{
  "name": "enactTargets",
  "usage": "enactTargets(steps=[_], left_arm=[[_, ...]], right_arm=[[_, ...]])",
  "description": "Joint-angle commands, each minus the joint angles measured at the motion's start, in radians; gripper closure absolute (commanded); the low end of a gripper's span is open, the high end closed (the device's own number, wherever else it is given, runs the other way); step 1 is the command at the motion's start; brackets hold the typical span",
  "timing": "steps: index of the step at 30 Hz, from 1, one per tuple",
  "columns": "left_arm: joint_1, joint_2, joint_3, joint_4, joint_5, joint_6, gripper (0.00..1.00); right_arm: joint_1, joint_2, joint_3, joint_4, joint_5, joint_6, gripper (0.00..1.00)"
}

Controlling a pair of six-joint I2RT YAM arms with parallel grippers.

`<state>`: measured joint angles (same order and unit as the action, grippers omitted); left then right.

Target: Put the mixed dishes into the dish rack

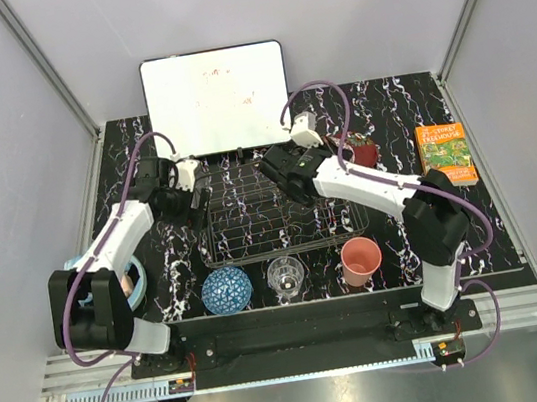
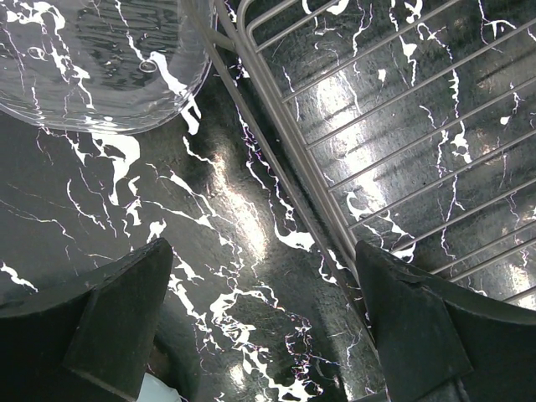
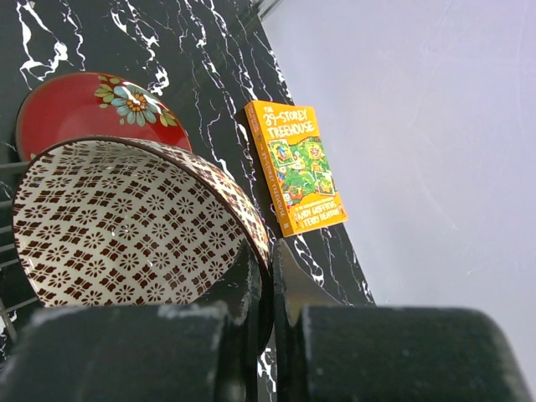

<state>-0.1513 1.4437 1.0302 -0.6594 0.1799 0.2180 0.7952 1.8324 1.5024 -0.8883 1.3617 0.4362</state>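
The right gripper lowers the tilted beige bowl onto the dish rack's bare wires next. It releases the bowl's rim there, since those wires lie below the gripper.
My right gripper is shut on the rim of the beige netted-pattern bowl, held tilted over the back of the dish rack. Behind it lies the red patterned bowl. My left gripper stands open above bare table, just outside the rack's left edge wire. The clear dish lies ahead of it, apart from the fingers. Along the front edge stand the blue mosaic bowl, the glass tumbler and the pink cup.
A white whiteboard leans at the back, behind the rack. An orange book lies at the right. A light blue bowl with something in it sits at the left edge beside the left arm. Grey walls close in three sides.
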Motion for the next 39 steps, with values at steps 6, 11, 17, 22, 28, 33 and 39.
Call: enactTargets(steps=[6,11,17,22,28,33,39], left_arm=[[-0.013,-0.132,0.125,-0.075,-0.16,0.069,0.03],[-0.03,-0.29,0.172,-0.205,-0.103,0.121,0.01],[-0.146,-0.465,0.127,-0.342,-0.066,0.207,0.01],[-0.35,-0.542,-0.008,-0.398,-0.129,0.233,0.01],[-0.536,-0.588,-0.169,-0.342,-0.256,0.225,0.01],[-0.576,-0.575,-0.222,-0.29,-0.287,0.241,0.01],[-0.633,-0.574,-0.297,-0.246,-0.3,0.225,0.01]], right_arm=[[0.059,0.027,0.016,0.002,0.113,0.013,1.0],[0.065,0.048,0.021,-0.046,0.071,0.079,1.0],[0.067,0.175,0.113,-0.37,0.037,0.44,0.99],[0.078,0.321,0.239,-0.735,0.017,0.722,0.89],[0.108,0.298,0.237,-0.736,-0.026,0.768,0.51],[0.111,0.239,0.239,-0.736,-0.033,0.754,0.33],[0.114,0.104,0.309,-0.739,-0.098,0.734,0.1]])
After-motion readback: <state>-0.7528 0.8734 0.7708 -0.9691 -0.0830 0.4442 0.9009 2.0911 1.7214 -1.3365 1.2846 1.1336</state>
